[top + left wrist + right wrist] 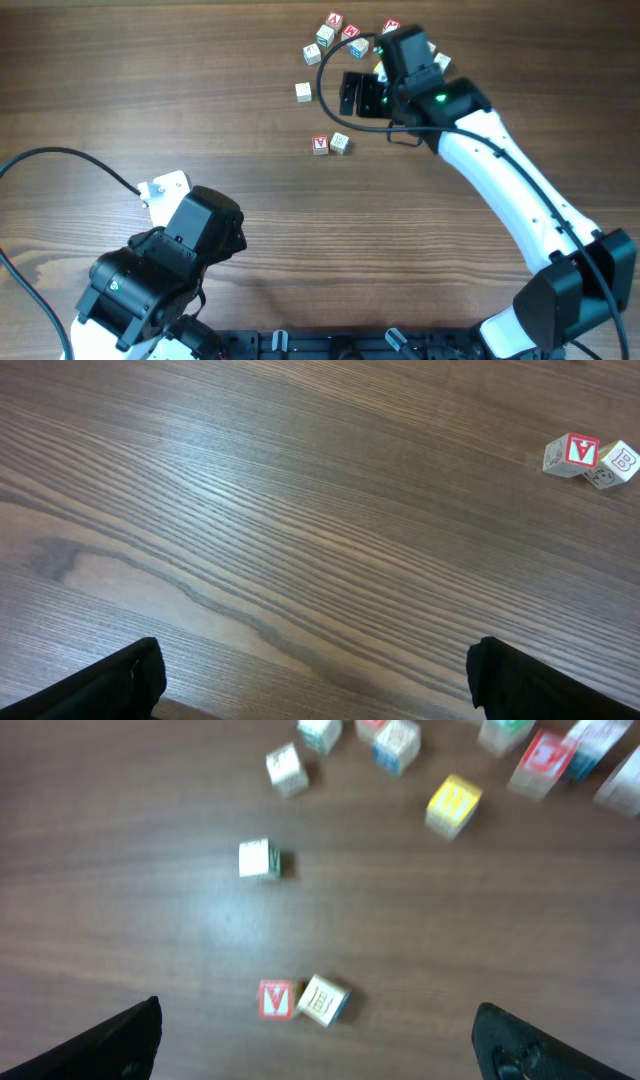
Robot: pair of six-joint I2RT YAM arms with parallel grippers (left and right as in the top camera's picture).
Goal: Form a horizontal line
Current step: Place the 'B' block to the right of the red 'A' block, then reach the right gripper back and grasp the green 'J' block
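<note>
The green block (507,731) is beyond the yellow block. My right gripper needs to move outward first and then go down to get over the green block.
Small lettered wooden blocks lie on the wooden table. A red block (320,144) and a tan block (340,143) touch side by side at mid-table; they also show in the right wrist view as the red block (277,999) and tan block (323,1000), and in the left wrist view as the red block (572,454) and tan block (611,466). A lone white block (303,92) (259,859) lies farther back. A cluster of several blocks (335,33) sits at the back, with a yellow block (452,804). My right gripper (362,94) (315,1045) is open and empty above the table near the cluster. My left gripper (315,680) is open and empty at front left.
A white camera mount sits on the left arm. Black cables run on the left (70,155) and around the right arm (325,60). The table's front edge carries a black rail (330,345).
</note>
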